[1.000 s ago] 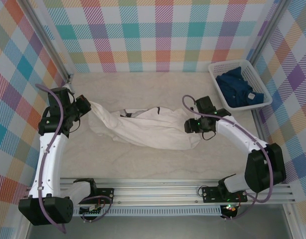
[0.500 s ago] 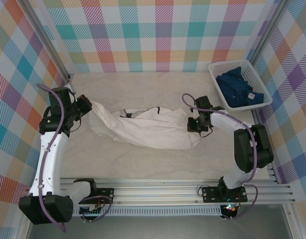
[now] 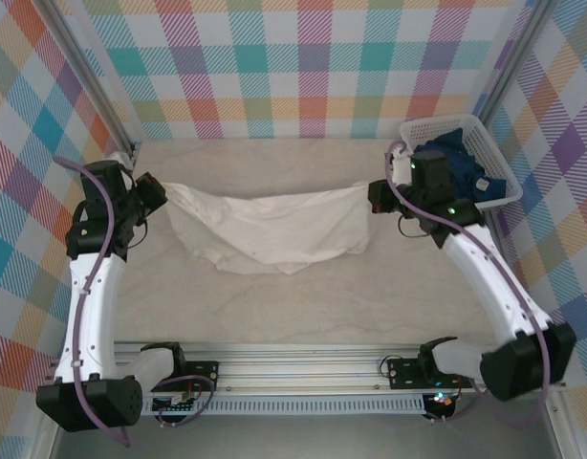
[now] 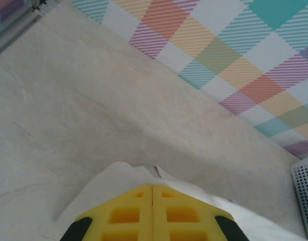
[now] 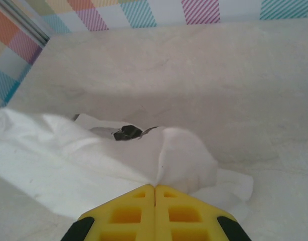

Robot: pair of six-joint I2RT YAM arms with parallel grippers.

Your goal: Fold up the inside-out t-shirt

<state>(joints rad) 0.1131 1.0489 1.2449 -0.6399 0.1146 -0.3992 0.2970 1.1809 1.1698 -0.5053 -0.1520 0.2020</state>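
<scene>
I will next move my right gripper back and down to the bare tabletop by the metal bar (image 3: 362, 298) and let go of the t-shirt, since the t-shirt (image 3: 270, 229) hangs stretched between both arms.
The inside-out t-shirt (image 3: 270, 229) is white and hangs stretched between both arms over the middle of the table, its lower part sagging onto the surface. My left gripper (image 3: 163, 194) is shut on the shirt's left end; in the left wrist view white cloth (image 4: 124, 175) bunches at the closed yellow fingertips (image 4: 153, 187). My right gripper (image 3: 370, 196) is shut on the right end; in the right wrist view the t-shirt (image 5: 68, 160) puckers at the closed tips (image 5: 154, 187), with part of a dark print (image 5: 126, 132) showing in the folds.
A white basket (image 3: 488, 151) holding a dark blue garment (image 3: 456, 172) stands at the back right, close behind the right arm. Plaid walls enclose the table on three sides. A metal rail (image 3: 303, 368) runs along the near edge.
The right gripper closed on the shirt's right end and lifted it up and back toward the basket. The shirt went from a slumped heap to a stretched span. The left arm shifted slightly back.
</scene>
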